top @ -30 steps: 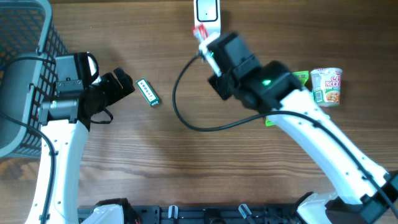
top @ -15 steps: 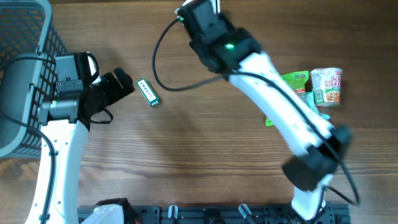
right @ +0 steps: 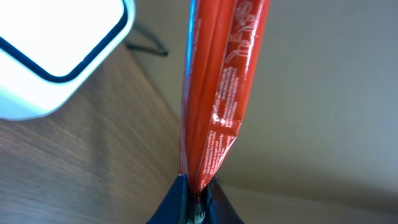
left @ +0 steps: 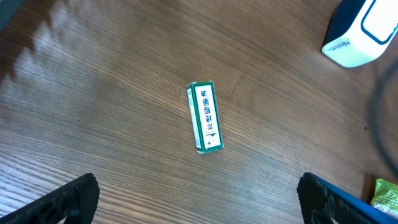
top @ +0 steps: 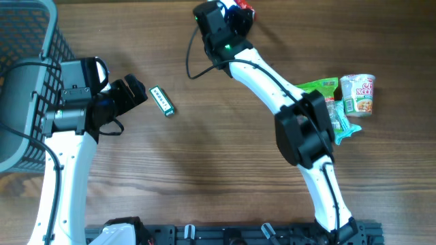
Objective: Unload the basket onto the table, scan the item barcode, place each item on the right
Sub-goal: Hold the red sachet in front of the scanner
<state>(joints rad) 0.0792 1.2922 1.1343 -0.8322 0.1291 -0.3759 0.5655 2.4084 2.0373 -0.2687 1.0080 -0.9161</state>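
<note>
Back, down and to the right in the overhead view, I need to bring my right gripper beside the green packets, where bare wood leaves room to release the packet.
My right gripper (right: 198,186) is shut on the bottom seam of a red foil packet (right: 217,87), which stands up edge-on from the jaws. The white scanner (right: 56,50) with a dark rim lies just left of the packet. From overhead, the right gripper (top: 235,17) is at the table's far edge, and a bit of the red packet (top: 245,9) pokes out beyond it. The arm hides the scanner there. My left gripper (left: 199,199) hangs open above bare wood, just short of a small green-and-white box (left: 205,116). The scanner (left: 364,34) sits further off.
A dark wire basket (top: 27,68) stands at the far left beside the left arm. A cup of noodles (top: 357,94) and green packets (top: 320,87) lie at the right. The right arm's black cable (top: 197,64) loops over the far middle of the table.
The right arm has swung out to the table's far edge, carrying the red packet up past the scanner and covering it from overhead. The left arm and the green box have not moved.
</note>
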